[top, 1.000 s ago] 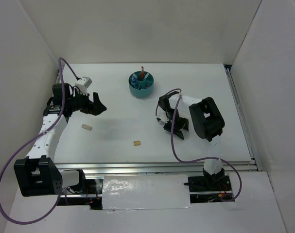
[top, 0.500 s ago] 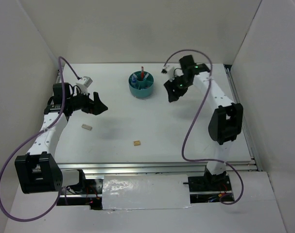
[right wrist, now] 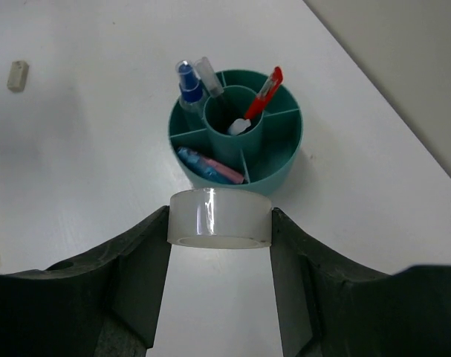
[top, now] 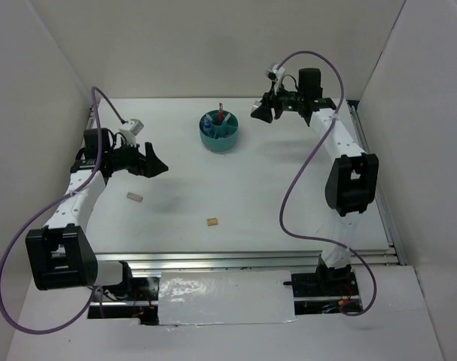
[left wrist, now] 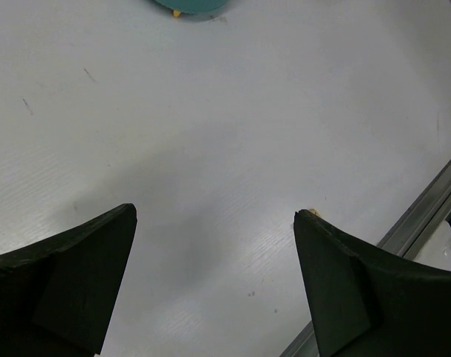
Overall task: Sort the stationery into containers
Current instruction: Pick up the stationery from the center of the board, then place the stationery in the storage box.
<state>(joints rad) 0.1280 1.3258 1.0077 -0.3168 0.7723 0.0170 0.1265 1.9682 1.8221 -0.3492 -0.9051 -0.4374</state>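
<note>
Next, my right gripper moves to the left in the top view and down, and releases the tape ring point(right wrist: 220, 218) in the organiser's nearest section point(right wrist: 273, 155), which stands empty.
The round teal organiser point(top: 219, 132) stands at the back middle of the table, with pens in its central cup and outer compartments point(right wrist: 236, 134). My right gripper point(top: 260, 110) is raised just right of it and is shut on the clear tape ring point(right wrist: 220, 218), which hangs short of the organiser's near rim. My left gripper point(top: 156, 164) is open and empty above the left part of the table. Two tiny tan blocks lie on the table, one point(top: 134, 197) below the left gripper and one point(top: 212, 222) nearer the front. The tip of a tan block point(left wrist: 312, 213) peeks past my left gripper's right finger.
White walls enclose the table on three sides. A metal rail point(top: 243, 258) runs along the near edge and shows in the left wrist view point(left wrist: 426, 208). The right arm's cable point(top: 288, 203) loops over the right half of the table.
My right arm has swung up from the table's middle right to the back, carrying the tape ring to beside the organiser. The left arm has barely moved.
</note>
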